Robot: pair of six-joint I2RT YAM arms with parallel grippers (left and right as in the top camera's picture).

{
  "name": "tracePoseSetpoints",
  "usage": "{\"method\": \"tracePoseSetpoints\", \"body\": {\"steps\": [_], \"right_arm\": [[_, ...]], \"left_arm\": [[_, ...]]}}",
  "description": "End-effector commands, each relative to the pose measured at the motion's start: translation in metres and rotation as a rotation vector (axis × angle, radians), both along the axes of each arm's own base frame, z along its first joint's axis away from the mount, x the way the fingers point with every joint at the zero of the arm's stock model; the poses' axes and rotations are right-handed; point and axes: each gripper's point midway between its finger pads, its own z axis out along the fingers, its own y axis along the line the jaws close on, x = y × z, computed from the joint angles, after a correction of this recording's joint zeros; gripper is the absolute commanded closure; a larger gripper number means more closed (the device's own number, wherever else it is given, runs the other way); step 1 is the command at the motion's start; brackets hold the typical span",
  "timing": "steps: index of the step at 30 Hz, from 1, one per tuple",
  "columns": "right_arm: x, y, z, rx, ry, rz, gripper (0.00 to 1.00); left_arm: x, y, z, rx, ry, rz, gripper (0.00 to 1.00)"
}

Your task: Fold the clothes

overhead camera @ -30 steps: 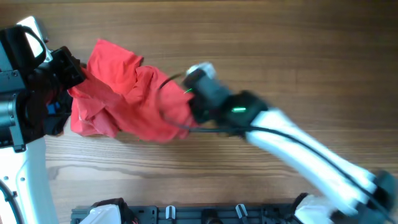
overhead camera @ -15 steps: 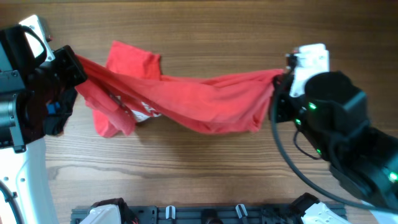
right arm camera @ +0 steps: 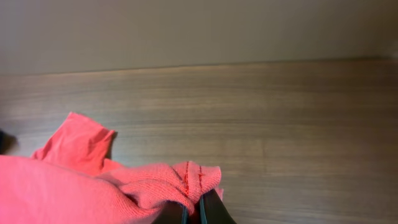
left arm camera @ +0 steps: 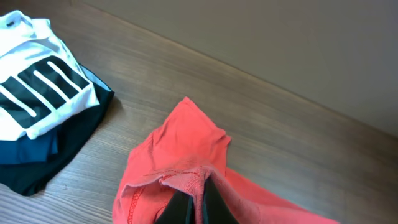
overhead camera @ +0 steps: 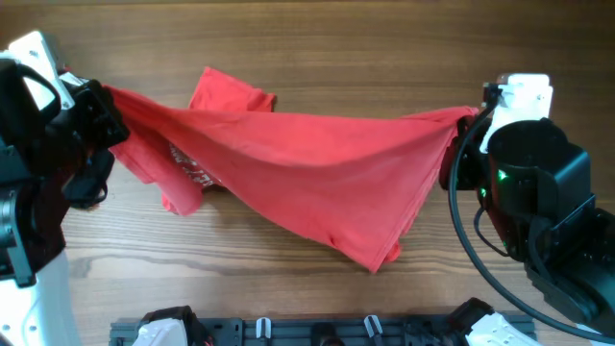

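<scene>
The T-shirt [overhead camera: 307, 168] is still hanging and sagging, so the left gripper should next go down and back to the bare tabletop near the black bar [overhead camera: 227, 233] and let go of the T-shirt's bunched hem there.
The red T-shirt [overhead camera: 307, 168] hangs stretched between my two grippers above the wooden table, sagging to a low point at the front middle. White lettering shows on its left part. My left gripper [overhead camera: 108, 104] is shut on a bunched hem at the shirt's left end; in the left wrist view the T-shirt [left arm camera: 186, 168] fabric is pinched between the black fingers [left arm camera: 177, 208] of the left gripper [left arm camera: 200, 202]. My right gripper [overhead camera: 468, 120] is shut on the right end; in the right wrist view the T-shirt [right arm camera: 74, 193] has a stitched edge clamped in the right gripper [right arm camera: 193, 208].
A white garment with black stripes [left arm camera: 40, 84] lies on navy and black folded garments [left arm camera: 50, 152] at the table's left, seen only in the left wrist view. A black rail [overhead camera: 317, 332] runs along the front edge.
My right gripper has pulled the shirt's end far to the right, away from the left gripper. The crumpled shirt has opened into a long stretched span, lifted off the table.
</scene>
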Motion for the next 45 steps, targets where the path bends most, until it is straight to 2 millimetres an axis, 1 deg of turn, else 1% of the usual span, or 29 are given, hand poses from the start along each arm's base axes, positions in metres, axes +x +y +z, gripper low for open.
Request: {"method": "tracePoseSetpoints", "body": {"steps": [1,2,5,7,8,10,12,13,14,15,16,19,20,22,23,24,26,28,30,31,33,34,36,39,40,42,43,44,45], "right_arm": [[0.013,-0.018,0.007,-0.031,-0.023,-0.102,0.96],[0.02,-0.02,0.002,-0.042,-0.007,-0.12,0.96],[0.059,-0.017,-0.021,-0.069,0.069,-0.092,0.96],[0.099,-0.014,-0.046,-0.045,0.132,-0.053,0.96],[0.112,-0.014,-0.055,-0.031,0.149,-0.045,0.96],[0.158,-0.023,-0.078,0.005,0.162,-0.034,0.96],[0.2,-0.038,-0.087,0.036,0.12,-0.047,0.96],[0.213,-0.046,-0.084,0.042,0.095,-0.067,0.96],[0.222,-0.054,-0.075,0.055,0.062,-0.09,0.96],[0.228,-0.062,-0.056,0.076,0.009,-0.115,0.96],[0.232,-0.069,-0.033,0.097,-0.049,-0.136,0.96],[0.227,-0.086,0.052,0.13,-0.24,-0.167,0.96],[0.224,-0.088,0.069,0.124,-0.278,-0.165,0.96],[0.215,-0.091,0.089,0.099,-0.305,-0.173,0.95],[0.212,-0.092,0.086,0.088,-0.286,-0.173,0.96],[0.209,-0.092,0.077,0.073,-0.246,-0.169,0.96],[0.202,-0.092,0.04,0.029,-0.096,-0.159,0.96],[0.19,-0.099,-0.018,-0.021,0.135,-0.192,0.96],[0.176,-0.102,-0.07,-0.055,0.339,-0.202,0.96],[0.166,-0.102,-0.109,-0.073,0.491,-0.198,0.96],[0.155,-0.099,-0.155,-0.079,0.659,-0.183,0.96],[0.148,-0.095,-0.181,-0.07,0.753,-0.161,0.96],[0.134,-0.084,-0.216,-0.044,0.871,-0.091,0.96],[0.112,-0.068,-0.248,0.02,0.979,-0.026,0.96],[0.1,-0.063,-0.26,0.043,1.03,-0.012,0.95],[0.076,-0.059,-0.282,0.067,1.129,-0.003,0.96],[0.066,-0.06,-0.29,0.065,1.165,-0.006,0.95],[0.049,-0.063,-0.308,0.056,1.218,-0.017,0.96],[0.041,-0.065,-0.316,0.054,1.243,-0.037,0.96]], "left_arm": [[-0.001,-0.003,0.008,0.006,-0.033,-0.022,0.96],[0.004,-0.005,0.006,0.003,-0.026,-0.032,0.96],[0.03,-0.013,-0.006,-0.001,0.0,-0.065,0.96],[0.061,-0.02,-0.018,0.001,0.008,-0.098,0.96],[0.076,-0.024,-0.023,0.005,0.009,-0.113,0.96],[0.119,-0.031,-0.036,0.014,-0.018,-0.141,0.96],[0.16,-0.034,-0.039,0.04,-0.09,-0.165,0.96],[0.176,-0.036,-0.037,0.044,-0.135,-0.167,0.96],[0.188,-0.036,-0.029,0.05,-0.188,-0.168,0.96],[0.197,-0.035,-0.016,0.059,-0.251,-0.161,0.96],[0.204,-0.032,0.005,0.074,-0.339,-0.146,0.96],[0.201,-0.026,0.078,0.106,-0.526,-0.109,0.96],[0.196,-0.027,0.095,0.109,-0.558,-0.108,0.96],[0.184,-0.028,0.116,0.134,-0.57,-0.122,0.96],[0.181,-0.029,0.113,0.133,-0.542,-0.127,0.96],[0.178,-0.032,0.102,0.128,-0.493,-0.135,0.96],[0.168,-0.038,0.059,0.109,-0.313,-0.157,0.96],[0.148,-0.05,-0.005,0.07,-0.051,-0.194,0.96],[0.13,-0.071,-0.051,0.016,0.147,-0.272,0.96],[0.117,-0.087,-0.085,-0.013,0.294,-0.322,0.96],[0.1,-0.103,-0.129,-0.017,0.478,-0.361,0.96],[0.09,-0.114,-0.157,-0.015,0.583,-0.387,0.96],[0.071,-0.127,-0.199,-0.005,0.744,-0.424,0.96],[0.04,-0.137,-0.244,0.014,0.914,-0.454,0.96],[0.023,-0.138,-0.262,0.022,0.986,-0.464,0.96],[-0.002,-0.137,-0.282,0.028,1.086,-0.465,0.96],[-0.011,-0.136,-0.289,0.029,1.121,-0.462,0.96],[-0.031,-0.132,-0.303,0.029,1.196,-0.443,0.96],[-0.039,-0.131,-0.309,0.03,1.222,-0.439,0.96]]}}
